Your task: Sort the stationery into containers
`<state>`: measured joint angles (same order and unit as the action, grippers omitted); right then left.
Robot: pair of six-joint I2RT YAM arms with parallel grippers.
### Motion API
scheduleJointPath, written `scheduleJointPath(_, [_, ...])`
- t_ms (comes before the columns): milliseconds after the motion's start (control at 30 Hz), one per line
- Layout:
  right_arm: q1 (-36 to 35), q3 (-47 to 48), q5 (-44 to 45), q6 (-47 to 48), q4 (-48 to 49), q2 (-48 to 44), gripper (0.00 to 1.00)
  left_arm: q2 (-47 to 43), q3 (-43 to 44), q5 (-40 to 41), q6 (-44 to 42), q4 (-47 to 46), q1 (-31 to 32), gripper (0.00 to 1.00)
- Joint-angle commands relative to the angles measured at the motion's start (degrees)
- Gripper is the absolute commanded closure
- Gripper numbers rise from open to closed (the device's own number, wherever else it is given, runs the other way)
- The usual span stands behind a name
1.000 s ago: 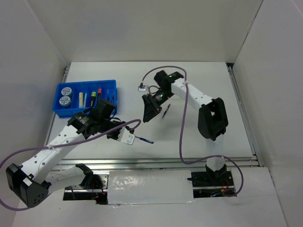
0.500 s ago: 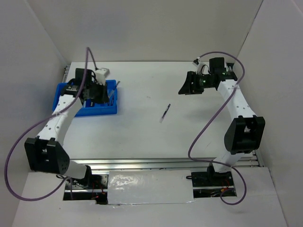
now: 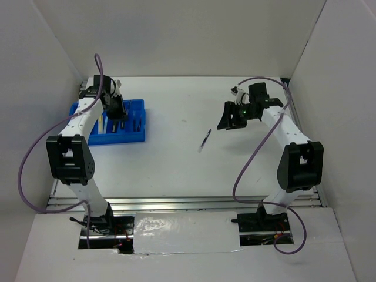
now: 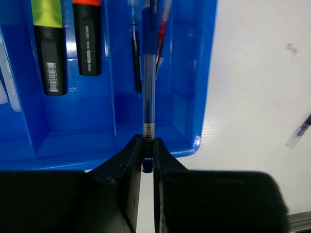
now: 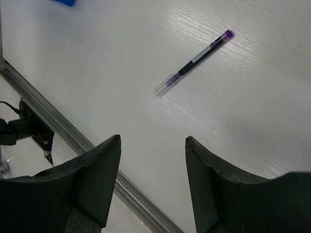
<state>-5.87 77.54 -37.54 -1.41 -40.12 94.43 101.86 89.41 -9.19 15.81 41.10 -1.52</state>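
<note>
I will lower my left gripper toward the tray's narrow section with the red pen next and let go of the blue pen [image 4: 149,73] there, because it already points along that section.
The blue tray [image 3: 134,138] sits at the back left. My left gripper [image 3: 120,111] hovers over its right end, shut on a blue pen [image 4: 149,73] by its tail; the pen points along a narrow compartment. In the left wrist view [image 4: 147,143] the tray [image 4: 192,97] holds a yellow-capped highlighter [image 4: 49,48], an orange-capped highlighter [image 4: 87,43] and a red pen [image 4: 165,24]. A purple pen [image 3: 204,140] lies alone mid-table. My right gripper [image 3: 228,119] is open and empty, above the table to the right of that pen [image 5: 194,59]. The pots are hidden by my left arm.
White walls enclose the table on three sides. A metal rail [image 3: 188,201] runs along the table's near edge and shows in the right wrist view [image 5: 97,145]. The left arm's purple cable [image 3: 26,164] loops over the left side.
My left arm has swung from the front middle to the tray, carrying the blue pen. My right gripper has pulled away from the purple pen to the back right, then edged back.
</note>
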Motion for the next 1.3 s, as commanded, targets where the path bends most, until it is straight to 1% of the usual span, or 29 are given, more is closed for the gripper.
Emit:
scheduleJointPath(0, [-0.9, -0.5, 2.4, -0.8, 2.6, -1.3, 0.38, 1.8, 2.1, 1.2, 4.1, 1.4, -1.1, 0.97])
scheduleJointPath(100, [-1.2, -0.8, 2.6, -1.0, 2.7, -0.7, 0.38, 3.4, 2.4, 0.1, 4.7, 1.0, -1.2, 0.97])
scheduleJointPath(200, [-2.3, -0.6, 4.9, -1.3, 2.9, 0.4, 0.37, 5.1, 3.1, -0.6, 4.6, 0.6, -0.8, 0.94])
scheduleJointPath(300, [-3.4, 0.2, 7.4, -1.7, 2.9, 1.7, 0.37, 5.9, 3.6, -0.7, 4.4, 0.4, -0.2, 0.88])
scheduleJointPath(333, [-4.4, 0.8, 9.7, -1.7, 2.6, 2.6, 0.37, 6.2, 3.8, -0.7, 4.5, 0.2, 0.2, 0.83])
scheduleJointPath(367, [-5.0, 1.1, 10.7, -1.4, 2.4, 3.0, 0.37, 6.2, 3.8, -0.8, 4.4, 0.1, 0.3, 0.8])
scheduleJointPath(400, [-5.5, 1.7, 11.9, -0.9, 2.3, 3.4, 0.37, 6.4, 3.8, -0.8, 4.5, 0.0, 0.4, 0.74])
scheduleJointPath(467, [-7.2, 2.6, 15.5, -0.4, 1.7, 5.0, 0.37, 6.4, 4.0, -0.4, 4.7, -0.1, 0.6, 0.68])
scheduleJointPath(500, [-7.7, 3.8, 16.3, 0.0, 1.4, 5.5, 0.37, 6.3, 4.2, -0.2, 4.7, -0.1, 0.6, 0.61])
scheduleJointPath(600, [-9.0, 5.9, 19.0, -1.2, 0.0, 8.0, 0.36, 5.5, 4.0, 0.9, 4.7, -0.4, 1.1, 0.55])
scheduleJointPath(633, [-9.8, 6.5, 20.6, -1.8, -0.2, 9.0, 0.36, 5.4, 4.0, 1.2, 4.5, -0.4, 1.0, 0.51])
scheduleJointPath(733, [-11.6, 7.8, 23.6, -4.1, -0.7, 11.4, 0.35, 4.0, 4.1, 1.6, 4.2, -1.1, 1.0, 0.49])
scheduleJointPath(767, [-12.9, 8.0, 25.5, -5.6, -0.7, 12.0, 0.35, 3.1, 4.1, 1.7, 4.1, -1.1, 2.6, 0.49])
scheduleJointPath(933, [-17.4, 8.8, 29.4, -9.7, 0.1, 15.9, 0.34, -0.4, 3.8, 2.8, 3.1, -2.2, 4.0, 0.49])
scheduleJointPath(1000, [-19.3, 10.3, 32.1, -11.5, 0.0, 18.2, 0.35, -2.7, 3.1, 3.2, 2.7, -2.9, 4.6, 0.5])
scheduleJointPath(1167, [-21.0, 13.8, 36.7, -16.3, -0.2, 22.4, 0.38, -7.6, 0.9, 4.5, 3.1, -4.1, 5.2, 0.49])
scheduleJointPath(1267, [-22.3, 16.0, 41.7, -17.9, -0.5, 24.5, 0.4, -9.4, 0.6, 5.0, 3.1, -3.9, 5.3, 0.49])
